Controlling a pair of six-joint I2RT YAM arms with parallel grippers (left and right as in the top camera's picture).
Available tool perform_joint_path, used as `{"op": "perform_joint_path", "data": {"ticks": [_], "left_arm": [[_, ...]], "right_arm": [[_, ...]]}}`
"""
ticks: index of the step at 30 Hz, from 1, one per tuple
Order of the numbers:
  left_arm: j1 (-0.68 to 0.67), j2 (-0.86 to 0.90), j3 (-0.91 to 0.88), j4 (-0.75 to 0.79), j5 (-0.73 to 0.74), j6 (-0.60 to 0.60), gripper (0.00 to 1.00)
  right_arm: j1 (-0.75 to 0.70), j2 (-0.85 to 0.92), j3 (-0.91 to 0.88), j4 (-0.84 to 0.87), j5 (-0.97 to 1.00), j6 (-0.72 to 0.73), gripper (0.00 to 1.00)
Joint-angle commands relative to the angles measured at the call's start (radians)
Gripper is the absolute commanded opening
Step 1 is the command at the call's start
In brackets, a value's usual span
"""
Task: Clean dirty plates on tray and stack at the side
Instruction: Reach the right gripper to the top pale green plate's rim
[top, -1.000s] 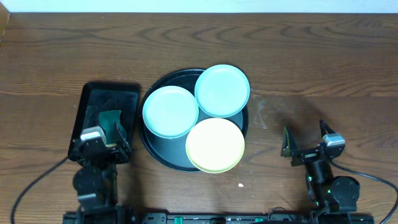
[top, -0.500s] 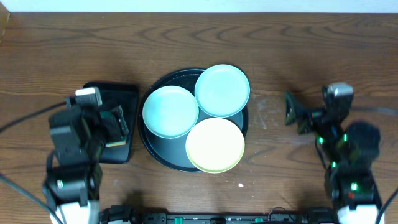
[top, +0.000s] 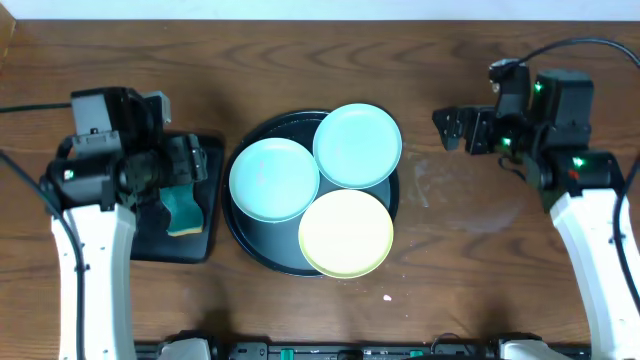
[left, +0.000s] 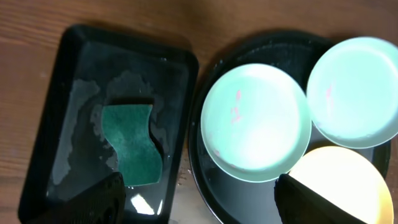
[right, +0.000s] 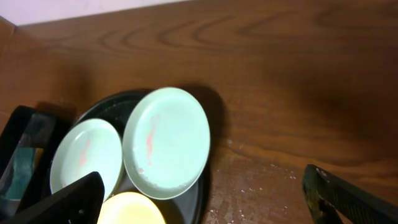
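Observation:
Next, my right gripper will shift left in the overhead view, over the back mint plate, and down onto the other mint plate's facing rim (top: 317, 189) (right: 121, 157), because that plate is smeared.
The round black tray (top: 251, 242) holds three plates: a mint-blue plate (top: 273, 179) at left, a mint-blue plate (top: 357, 145) at the back right and a yellow plate (top: 346, 233) at the front. Both mint plates carry pink smears in the wrist views (left: 255, 122) (right: 166, 142). My left gripper (top: 184, 166) is open and empty above the small rectangular tray, left of the plates. My right gripper (top: 458, 128) is open and empty over bare table, right of the tray. The left wrist view shows the tray rim (left: 200, 180).
A small rectangular black tray (top: 196, 241) left of the round tray holds a green sponge (top: 183, 210), also in the left wrist view (left: 134, 144). Water shines in that tray. Whitish specks mark the wood (top: 425, 185) right of the round tray.
Both arms have risen from the table's front edge and swung toward the back. The left gripper now hangs over the sponge tray, the right one beside the round tray. The plates have not moved.

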Motion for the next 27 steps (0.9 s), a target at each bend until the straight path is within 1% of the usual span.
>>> {"op": "perform_joint_path", "data": {"ticks": [1, 3, 4, 6, 10, 13, 15, 19, 20, 22, 25, 27], "left_arm": [[-0.004, 0.037, 0.021, -0.003, 0.016, 0.008, 0.77], [-0.004, 0.056, 0.021, -0.004, 0.016, 0.007, 0.77], [-0.004, 0.064, 0.021, -0.008, 0.016, 0.007, 0.77], [-0.004, 0.072, 0.021, -0.015, 0.016, 0.007, 0.77], [-0.004, 0.076, 0.021, -0.003, 0.015, 0.008, 0.77], [-0.003, 0.076, 0.021, 0.029, 0.010, 0.008, 0.77], [-0.003, 0.076, 0.021, 0.033, -0.011, 0.008, 0.77], [-0.003, 0.076, 0.021, 0.023, -0.075, -0.005, 0.77], [-0.003, 0.076, 0.021, 0.022, -0.096, -0.015, 0.77], [-0.003, 0.076, 0.021, 0.019, -0.163, -0.061, 0.77], [-0.003, 0.076, 0.021, 0.013, -0.273, -0.142, 0.77], [-0.003, 0.077, 0.020, 0.011, -0.319, -0.170, 0.77]], "right_arm": [[0.003, 0.043, 0.021, 0.024, -0.030, 0.043, 0.99], [0.005, 0.065, 0.021, 0.060, -0.087, 0.100, 0.99], [0.008, 0.077, 0.021, 0.080, -0.128, 0.101, 0.99], [0.029, 0.102, 0.021, 0.103, -0.163, 0.119, 0.91], [0.122, 0.155, 0.026, 0.110, -0.112, 0.206, 0.82], [0.214, 0.218, 0.066, 0.085, -0.069, 0.252, 0.83], [0.263, 0.267, 0.120, 0.034, -0.029, 0.255, 0.82], [0.350, 0.399, 0.319, -0.164, 0.101, 0.254, 0.80], [0.370, 0.434, 0.373, -0.212, 0.128, 0.254, 0.78], [0.407, 0.507, 0.476, -0.290, 0.171, 0.255, 0.76], [0.464, 0.612, 0.588, -0.353, 0.204, 0.264, 0.73], [0.497, 0.669, 0.628, -0.371, 0.210, 0.278, 0.67]]}}
